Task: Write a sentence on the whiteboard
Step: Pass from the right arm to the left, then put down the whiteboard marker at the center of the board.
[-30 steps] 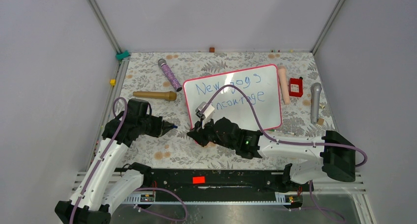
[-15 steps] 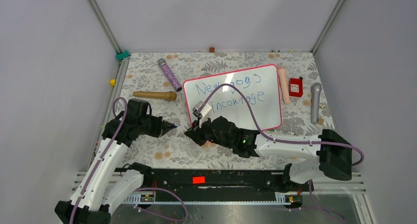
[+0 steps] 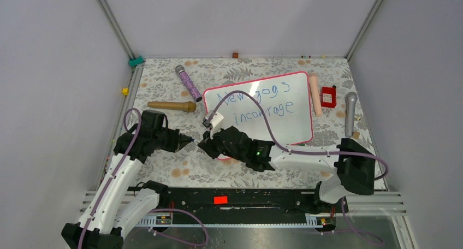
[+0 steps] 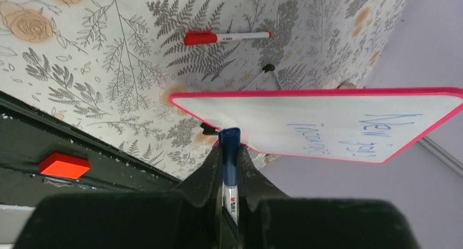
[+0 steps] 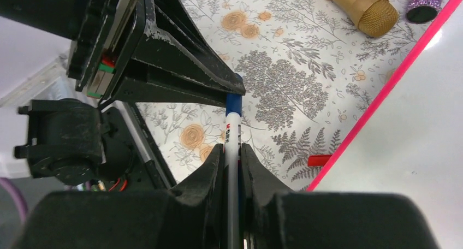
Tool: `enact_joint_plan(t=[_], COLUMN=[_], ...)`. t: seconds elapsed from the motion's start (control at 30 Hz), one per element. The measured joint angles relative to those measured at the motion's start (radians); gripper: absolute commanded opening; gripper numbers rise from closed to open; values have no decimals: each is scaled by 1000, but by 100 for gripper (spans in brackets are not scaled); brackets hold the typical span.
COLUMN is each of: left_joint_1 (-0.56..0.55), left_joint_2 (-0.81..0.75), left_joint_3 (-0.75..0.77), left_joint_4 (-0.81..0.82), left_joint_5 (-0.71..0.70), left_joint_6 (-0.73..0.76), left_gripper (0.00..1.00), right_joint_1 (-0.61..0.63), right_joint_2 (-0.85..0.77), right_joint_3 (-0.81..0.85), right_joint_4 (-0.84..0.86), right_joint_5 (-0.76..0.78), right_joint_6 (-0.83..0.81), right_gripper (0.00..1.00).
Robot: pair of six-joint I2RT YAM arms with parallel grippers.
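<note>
The left gripper turns downward and lowers to the floral cloth [image 3: 188, 154] beside the board to release next, as the blue cap already sits on the marker's white body.
The whiteboard [image 3: 284, 126] lies flat with its pink-red frame at centre right. The sentence [image 3: 259, 104] is blue handwriting in two lines, "New jogs incourage". My left gripper [image 3: 188, 141] sits just left of the board's near-left corner. It is shut on a white marker with a blue cap [image 4: 230, 150]. My right gripper [image 3: 203, 145] faces it tip to tip and is shut on a white marker barrel [image 5: 232, 129]. The barrel's blue end touches the left gripper's fingers [image 5: 185, 79]. The board [image 4: 327, 112] and its writing [image 4: 308, 138] show ahead in the left wrist view, but the right gripper does not.
A purple glitter microphone [image 3: 188, 82] and a gold one [image 3: 170, 105] lie left of the board. A pink cylinder [image 3: 315, 94], a red box [image 3: 328, 96] and a grey microphone [image 3: 350, 113] lie to its right. A red-capped marker [image 4: 226, 37] lies on the floral cloth near the board.
My right gripper has moved left from the board's near-left corner until it meets the left gripper's tips. Its cable still crosses the second line of writing. The left arm barely moved.
</note>
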State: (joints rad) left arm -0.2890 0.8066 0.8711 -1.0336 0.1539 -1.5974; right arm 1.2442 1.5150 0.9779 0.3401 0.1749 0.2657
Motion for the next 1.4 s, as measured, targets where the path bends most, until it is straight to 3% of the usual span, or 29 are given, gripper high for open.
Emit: enact_joint_plan(t=[0.3, 0.6, 0.77, 0.8, 0.93, 1.0, 1.1, 1.27, 1.4], left_joint_1=[-16, -149, -169, -172, -188, -196, -209, -219, -160], left_joint_2=[11, 43, 56, 56, 53, 45, 37, 41, 106], left_joint_3=[-39, -76, -76, -76, -82, -109, -173, -201, -169], left_joint_4=[27, 46, 41, 40, 39, 50, 60, 51, 40], left_joint_5=[-172, -302, -319, -323, -313, -287, -243, -208, -237], left_joint_6=[-27, -106, -120, -121, -113, -112, -108, -55, 44], left_gripper=[0, 0, 0, 0, 0, 0, 0, 0, 0], right_joint_1=[11, 11, 11, 11, 11, 14, 17, 15, 14], right_joint_2=[167, 194, 194, 193, 161, 146, 135, 93, -8], right_joint_3=[150, 185, 184, 181, 108, 67, 0, -113, -176], right_joint_4=[-40, -129, -136, -135, -69, -28, 32, 74, 74], right_joint_5=[43, 41, 40, 40, 39, 35, 34, 50, 51], right_joint_6=[-50, -56, -55, -52, -24, -2, 23, 39, 39], right_gripper=[0, 0, 0, 7, 68, 86, 92, 93, 92])
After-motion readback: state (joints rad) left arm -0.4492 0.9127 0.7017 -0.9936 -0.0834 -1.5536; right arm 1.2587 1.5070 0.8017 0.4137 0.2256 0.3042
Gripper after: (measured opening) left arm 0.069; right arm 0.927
